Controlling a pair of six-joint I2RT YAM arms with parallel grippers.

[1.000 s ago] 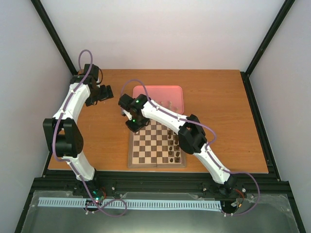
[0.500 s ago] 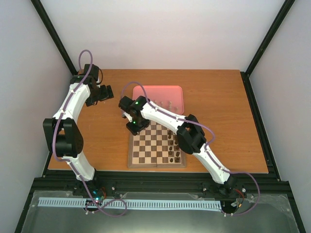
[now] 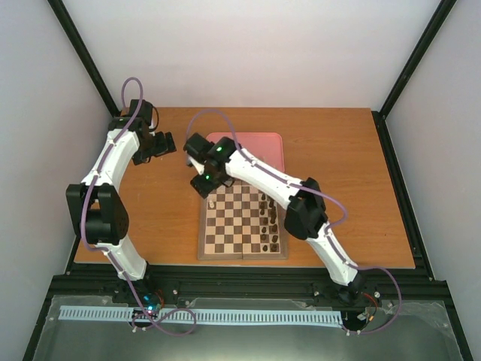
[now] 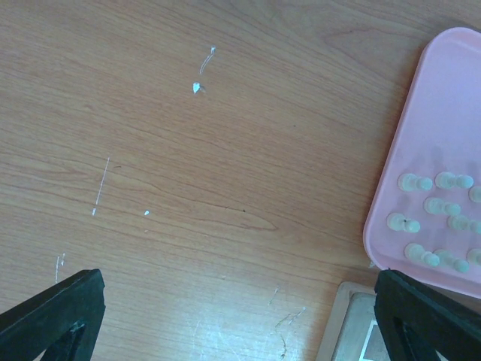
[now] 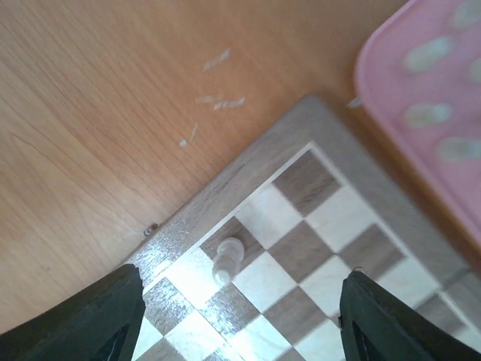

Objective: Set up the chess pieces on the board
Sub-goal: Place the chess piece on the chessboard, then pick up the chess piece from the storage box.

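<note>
My right gripper should move over the pink tray (image 4: 421, 128) and down to a cream piece, as the tray lies outward and to its right in the top view.
The board (image 3: 242, 226) lies at the table's middle, with dark pieces (image 3: 270, 224) along its right side. One cream chess piece (image 5: 228, 258) stands alone on a dark square by the board's far-left edge (image 3: 213, 201). My right gripper (image 5: 240, 301) hovers above it, open, its fingers (image 5: 113, 316) wide on either side and not touching it. More cream chess pieces (image 4: 432, 218) lie in the pink tray (image 4: 421, 128). My left gripper (image 4: 240, 316) hangs open over bare table left of the tray, holding nothing.
The pink tray (image 3: 259, 147) sits just beyond the board's far edge, partly hidden by the right arm. The board's corner (image 4: 349, 331) shows in the left wrist view. The left gripper (image 3: 160, 143) hovers over the table's far left.
My right gripper has opened and let go of the cream piece, which now stands on the board. The gripper has lifted and drawn back toward the tray. The left arm has not moved.
</note>
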